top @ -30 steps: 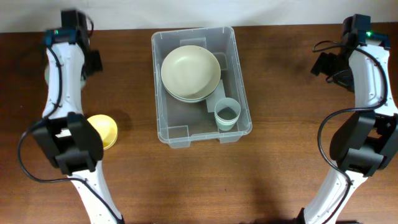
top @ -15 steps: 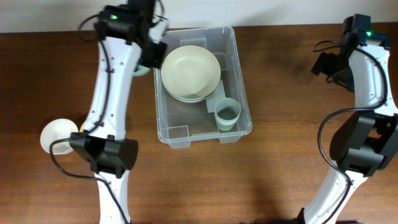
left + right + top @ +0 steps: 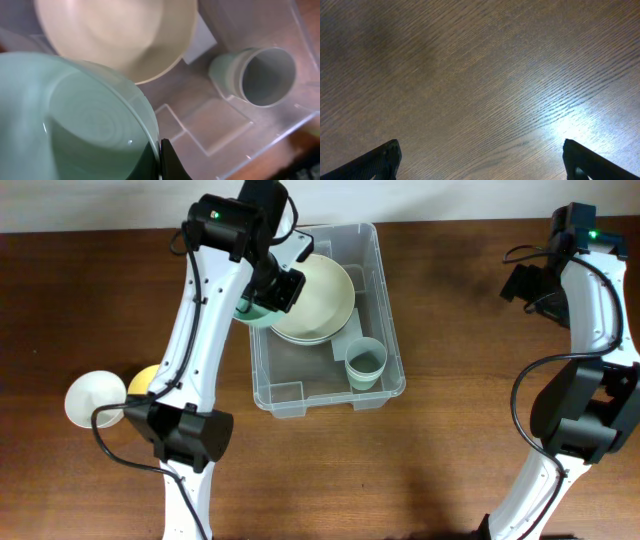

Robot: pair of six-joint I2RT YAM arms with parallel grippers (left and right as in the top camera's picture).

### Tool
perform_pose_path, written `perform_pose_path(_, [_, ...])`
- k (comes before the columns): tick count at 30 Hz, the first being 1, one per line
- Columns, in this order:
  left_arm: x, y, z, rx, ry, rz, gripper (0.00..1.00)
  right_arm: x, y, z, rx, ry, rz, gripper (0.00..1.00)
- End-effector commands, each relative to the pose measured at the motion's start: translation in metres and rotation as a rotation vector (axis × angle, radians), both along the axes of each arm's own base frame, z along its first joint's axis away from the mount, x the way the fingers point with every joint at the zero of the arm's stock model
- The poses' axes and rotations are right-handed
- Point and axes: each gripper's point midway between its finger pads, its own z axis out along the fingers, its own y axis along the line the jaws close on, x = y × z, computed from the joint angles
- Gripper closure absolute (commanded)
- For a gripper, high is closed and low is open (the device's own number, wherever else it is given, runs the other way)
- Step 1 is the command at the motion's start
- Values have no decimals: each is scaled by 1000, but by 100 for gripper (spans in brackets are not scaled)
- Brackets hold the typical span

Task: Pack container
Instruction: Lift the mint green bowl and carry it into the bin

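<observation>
My left gripper is to move back toward the pale green cup next and down into the container's near end, because the container's bottom (image 3: 309, 368) (image 3: 198, 120) beside that cup is still free.
The container (image 3: 392, 330) is a large clear bin at the table's middle, also seen from inside (image 3: 215, 125). It holds stacked cream bowls (image 3: 318, 298) (image 3: 115, 35) and a pale green cup (image 3: 366, 363) (image 3: 260, 75). My left gripper (image 3: 262, 305) (image 3: 160, 161) is shut on the rim of a pale green bowl (image 3: 252, 311) (image 3: 75, 125), which hangs over the container's left wall beside the cream bowls. My right gripper (image 3: 524, 284) (image 3: 480, 162) stands wide open over bare table at the far right, holding nothing.
A white bowl (image 3: 90, 398) sits on the table at the left. A yellow bowl (image 3: 143, 379) lies beside it, partly hidden by my left arm. The brown wooden table (image 3: 480, 75) surrounds the container.
My left arm swung from the table's far left to the container's left wall, carrying the green bowl. The white bowl on the left came into view. My right arm has not moved.
</observation>
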Motion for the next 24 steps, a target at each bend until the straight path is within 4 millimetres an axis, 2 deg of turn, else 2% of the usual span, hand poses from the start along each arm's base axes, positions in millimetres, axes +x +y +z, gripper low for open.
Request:
perform_pose_path(1, [-18, -16, 7, -56, 24, -52, 99, 0, -3, 1, -5, -4, -11, 1])
perform_pose_path(7, [-36, -31, -18, -23, 109, -98, 99, 0, -3, 1, -5, -4, -11, 1])
perform_pose_path(16, [-62, -81, -37, -6, 119, -230, 100, 0, -3, 1, -5, -4, -11, 1])
perform_pose_path(24, [-72, -77, -62, 99, 167, -159, 99, 0, -3, 1, -5, -4, -11, 1])
